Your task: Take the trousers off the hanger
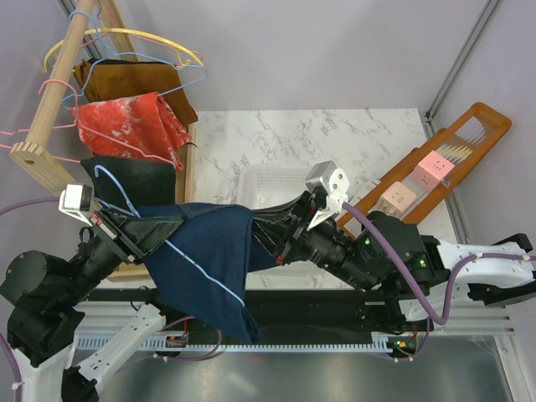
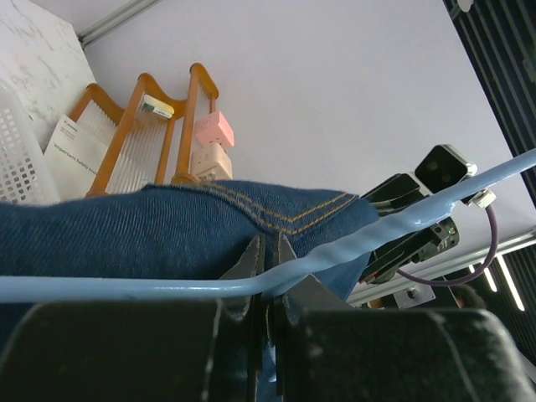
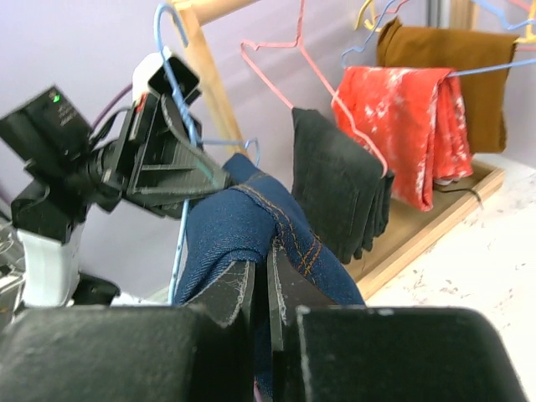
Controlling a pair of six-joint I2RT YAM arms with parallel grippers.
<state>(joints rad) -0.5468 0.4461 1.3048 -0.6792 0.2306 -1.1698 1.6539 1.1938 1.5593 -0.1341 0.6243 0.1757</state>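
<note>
I will pull the denim outward off the hanger with my right gripper, over the white mesh basket [image 1: 272,186], and lower it to release the denim, as my left gripper holds the wire.
The dark blue denim trousers [image 1: 205,260] hang over a light blue wire hanger [image 1: 113,186] held between the two arms, above the near table edge. My left gripper [image 1: 142,228] is shut on the hanger's wire [image 2: 126,289] near its twisted neck, with the denim [image 2: 167,234] just behind the fingertips. My right gripper [image 1: 261,236] is shut on a fold of the denim [image 3: 251,218] by the orange-stitched seam. The black trousers [image 1: 134,177] hang on a pink hanger on the rack and also show in the right wrist view [image 3: 335,188].
A wooden clothes rack [image 1: 50,100] at the left carries the red mottled cloth [image 1: 126,126] and the brown garment [image 1: 126,79]. A white mesh basket [image 1: 268,180] sits mid-table. An orange wooden rack with pink blocks [image 1: 427,172] lies at the right.
</note>
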